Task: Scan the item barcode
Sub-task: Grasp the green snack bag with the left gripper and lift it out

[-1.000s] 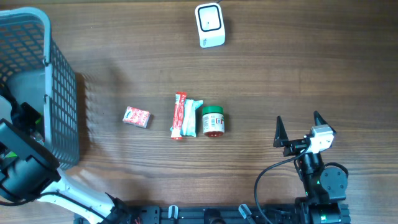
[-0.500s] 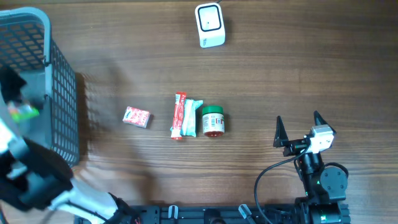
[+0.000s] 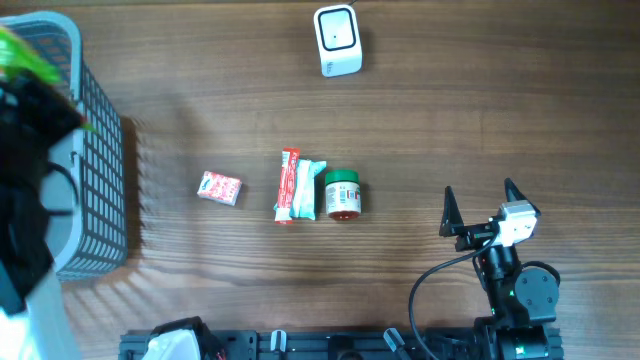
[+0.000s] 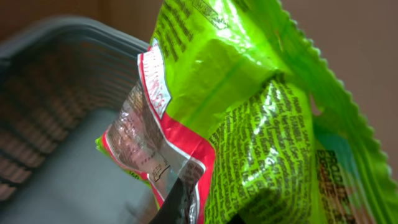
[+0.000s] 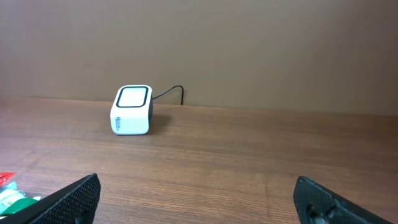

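Observation:
The bare tabletop (image 3: 194,169) beside the small red-and-white packet is below my left gripper, to its right in the overhead view. I should clear the basket next, go down there and let go.
A crinkled green snack packet (image 4: 261,112) with a red and silver edge fills the left wrist view. My left gripper (image 4: 199,211) is shut on its lower edge, high above the grey basket (image 4: 56,74). From overhead the packet (image 3: 25,45) shows as a green blur at the top left, with the left gripper (image 3: 45,95) just below it and close to the camera. The white barcode scanner (image 3: 337,40) stands at the table's far middle, its window up; it also shows as the white scanner (image 5: 132,110). My right gripper (image 3: 480,210) rests open and bare near the front right.
The mesh basket (image 3: 100,170) stands at the left edge. In mid-table lie a small red-and-white packet (image 3: 219,187), a red stick pack (image 3: 289,186) beside a white-and-teal pack (image 3: 308,189), and a green-lidded jar (image 3: 342,194).
My left arm has risen out of the basket toward the camera, carrying the green packet with it. The right arm and the table items have not moved.

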